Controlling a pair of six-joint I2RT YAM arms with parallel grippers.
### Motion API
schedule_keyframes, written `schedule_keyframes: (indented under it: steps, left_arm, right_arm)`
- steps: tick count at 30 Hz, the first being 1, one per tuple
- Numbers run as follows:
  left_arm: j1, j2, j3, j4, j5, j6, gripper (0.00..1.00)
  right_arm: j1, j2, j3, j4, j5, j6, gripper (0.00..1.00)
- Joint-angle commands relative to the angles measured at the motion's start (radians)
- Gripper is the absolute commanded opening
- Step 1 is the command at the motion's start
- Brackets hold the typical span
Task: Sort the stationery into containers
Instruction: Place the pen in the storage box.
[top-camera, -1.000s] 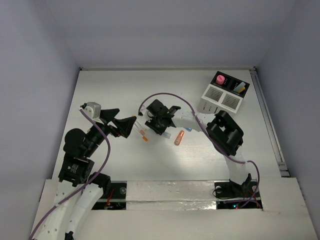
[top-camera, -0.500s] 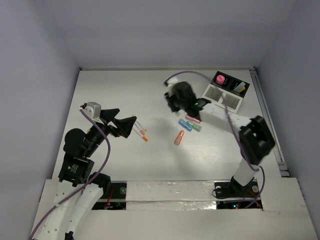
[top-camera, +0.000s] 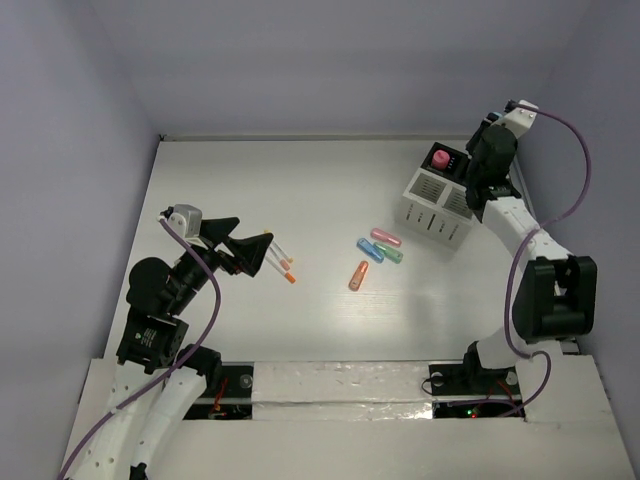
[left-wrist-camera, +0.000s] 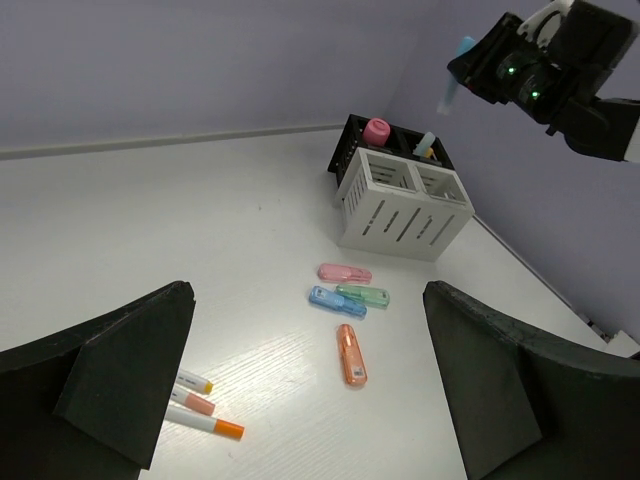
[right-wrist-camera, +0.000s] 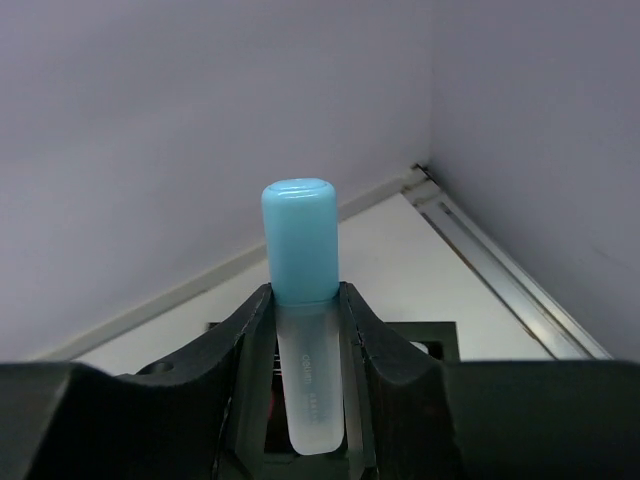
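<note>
Next, the right gripper lowers the light blue marker toward the black section (right-wrist-camera: 421, 346) where the pale item leans, to release it, because the marker hangs high above the section's opening.
My right gripper (right-wrist-camera: 305, 300) is shut on a white marker with a pale blue cap (right-wrist-camera: 303, 310), held upright above the black back section (right-wrist-camera: 440, 328) of the containers. From the left wrist view the marker (left-wrist-camera: 452, 75) hangs high over the white slatted organizer (left-wrist-camera: 405, 205). A stubby pink cylinder (top-camera: 440, 158) stands in the black section. Pink (top-camera: 386, 237), green (top-camera: 392, 252), blue (top-camera: 371, 249) and orange (top-camera: 358, 275) capsules lie on the table. Three white sticks, two orange-tipped and one yellow-tipped (top-camera: 283, 265), lie just in front of my open left gripper (top-camera: 255, 255), which holds nothing.
The organizer (top-camera: 432, 212) stands at the back right, close to a raised rail (top-camera: 535, 240) along the table's right edge. Lilac walls enclose the table on three sides. A pale item with a yellow end (left-wrist-camera: 425, 145) leans in a black compartment.
My right arm has swung from the middle of the table up to the back right over the organizer, carrying the blue-capped marker. The left arm has not moved.
</note>
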Motion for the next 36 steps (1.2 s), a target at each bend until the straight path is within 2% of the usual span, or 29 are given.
schedule_keyframes:
  steps: [1, 10, 18, 24, 33, 35, 36]
  left_arm:
    - [-0.002, -0.009, 0.005, 0.035, 0.011, 0.002, 0.99]
    - [-0.002, -0.002, 0.004, 0.033, 0.008, 0.004, 0.99]
    - [-0.002, 0.002, 0.004, 0.036, 0.011, 0.006, 0.99]
    - [-0.002, 0.001, 0.004, 0.036, 0.009, 0.006, 0.99]
    - [-0.002, -0.001, 0.004, 0.036, 0.009, 0.004, 0.99]
    - [-0.002, -0.004, 0.005, 0.036, 0.009, 0.004, 0.99]
    - [-0.002, -0.004, 0.005, 0.036, 0.009, 0.004, 0.99]
  right_arm:
    - [-0.04, 0.07, 0.06, 0.06, 0.062, -0.027, 0.25]
    - [-0.091, 0.195, 0.114, 0.02, 0.036, -0.03, 0.26]
    - [-0.091, 0.219, 0.08, 0.027, 0.017, -0.02, 0.27]
    - [-0.091, 0.221, 0.042, 0.035, 0.011, 0.01, 0.32]
    - [-0.091, 0.169, 0.019, 0.035, -0.041, -0.003, 0.53]
    - [-0.091, 0.153, 0.031, 0.02, -0.05, 0.005, 0.65]
    - [-0.091, 0.149, 0.036, -0.004, -0.053, 0.007, 0.67]
